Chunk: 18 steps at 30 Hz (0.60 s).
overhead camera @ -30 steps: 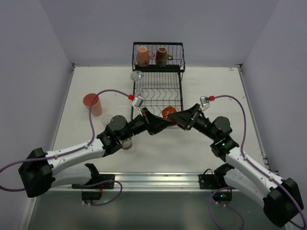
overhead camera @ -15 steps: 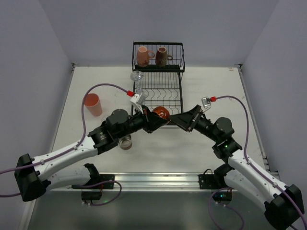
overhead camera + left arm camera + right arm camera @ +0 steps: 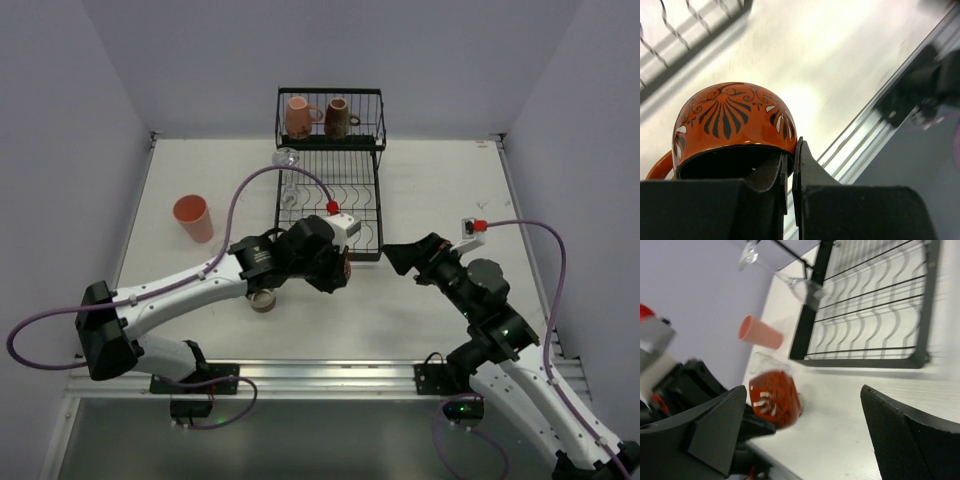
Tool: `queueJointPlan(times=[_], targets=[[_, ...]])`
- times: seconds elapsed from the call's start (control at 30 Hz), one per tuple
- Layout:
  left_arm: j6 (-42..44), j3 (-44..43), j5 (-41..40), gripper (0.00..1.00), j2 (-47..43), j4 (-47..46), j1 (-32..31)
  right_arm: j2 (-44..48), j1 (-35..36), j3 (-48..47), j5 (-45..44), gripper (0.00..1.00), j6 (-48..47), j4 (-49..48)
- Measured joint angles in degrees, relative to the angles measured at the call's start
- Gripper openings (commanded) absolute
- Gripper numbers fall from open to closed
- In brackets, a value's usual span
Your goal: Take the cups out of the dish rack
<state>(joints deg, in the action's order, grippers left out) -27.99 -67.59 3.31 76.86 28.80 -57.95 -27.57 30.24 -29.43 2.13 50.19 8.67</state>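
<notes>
I need to lower the orange-red cup with my left gripper next, back toward the near metal bar and onto the empty table beside the white-and-brown cup.
My left gripper (image 3: 790, 157) is shut on the rim of the squat orange-red handled cup (image 3: 730, 122) and holds it over the table just in front of the dish rack (image 3: 330, 195). In the top view my left gripper (image 3: 338, 268) hides the cup. My right gripper (image 3: 400, 256) is open and empty, to the right of the cup (image 3: 775, 399). The pink mug (image 3: 297, 116) and dark brown mug (image 3: 338, 118) stand in the raised tier. One upside-down clear wine glass sits at the rack's left edge. The salmon tumbler (image 3: 192, 217) stands on the table at left.
The white-and-brown cup (image 3: 263, 298) stands on the table under my left arm. The rack's flat tier (image 3: 875, 315) shows bare wire dividers. The table's near metal rail (image 3: 320, 375) runs in front of both arm bases.
My left gripper has lowered the orange-red cup, its wrist turning. My right gripper has pulled back to the right, away from the cup.
</notes>
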Motion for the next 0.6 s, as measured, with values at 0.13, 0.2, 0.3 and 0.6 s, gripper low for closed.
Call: queueJointPlan(times=[0.13,0.2,0.3,0.6], targets=[[0.6,1.1,-0.9,0.00,4.1,7.0,-2.6,3.8,0.0,-0.2,-7.6,0.98,-4.1,6.6],[0.5,2.3,-1.8,0.00,4.8,9.0,-3.2,5.6,0.0,-0.2,-10.2,0.98,-5.3,8.8],[0.3,3.7,-3.9,0.00,6.1,10.3,-4.1,7.0,0.0,-0.2,-12.3,0.98,-6.6,10.8],[0.1,5.0,-4.9,0.00,12.5,8.8,-6.4,7.2,0.0,-0.3,-13.2,0.98,-8.1,12.9]])
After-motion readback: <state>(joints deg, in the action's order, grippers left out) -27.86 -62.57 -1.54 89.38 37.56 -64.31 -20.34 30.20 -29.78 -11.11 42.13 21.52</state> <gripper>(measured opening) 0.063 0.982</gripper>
